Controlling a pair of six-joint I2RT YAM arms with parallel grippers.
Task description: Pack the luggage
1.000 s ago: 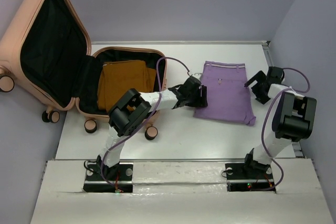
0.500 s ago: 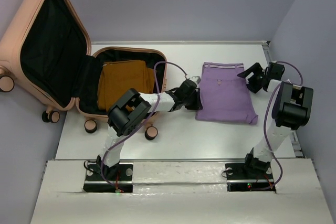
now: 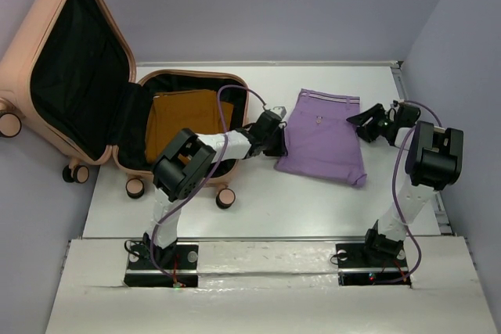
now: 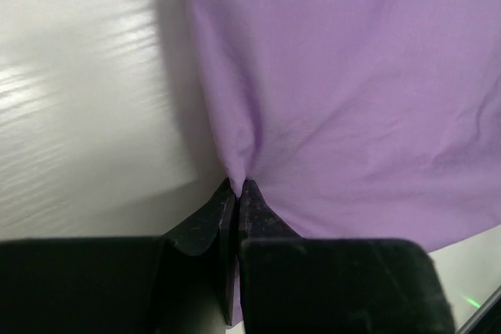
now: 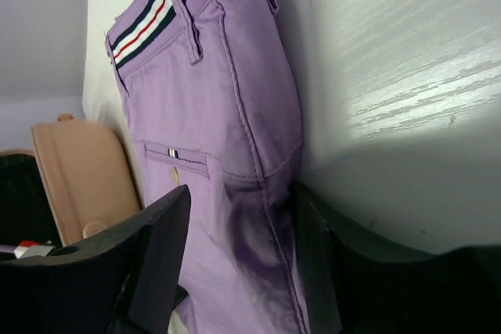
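The trousers (image 3: 321,140) are still outside the luggage. My left gripper will next lift their edge, carry it over the mustard garment (image 3: 184,123) toward the lid and let go there.
The luggage (image 3: 17,68) lies open at the far left, its black-lined lid leaning back. A folded mustard garment (image 3: 184,123) rests in its base. Purple trousers (image 3: 321,140) with a striped waistband lie on the white table (image 3: 258,201). My left gripper (image 3: 275,140) is shut on a pinched fold at their left edge (image 4: 237,184). At the trousers' right edge, my right gripper (image 3: 365,125) is open, its fingers (image 5: 166,248) straddling the purple cloth (image 5: 235,193) near a back pocket. The peach luggage shell (image 5: 86,177) shows beyond.
The luggage base's caster wheels (image 3: 225,197) stick out on either side of my left arm. A raised table rim (image 3: 398,76) and the lilac wall close off the right side behind my right gripper.
My left gripper shut on the trousers' left edge and dragged them left toward the luggage. My right gripper followed left to their right edge, its jaws narrowing.
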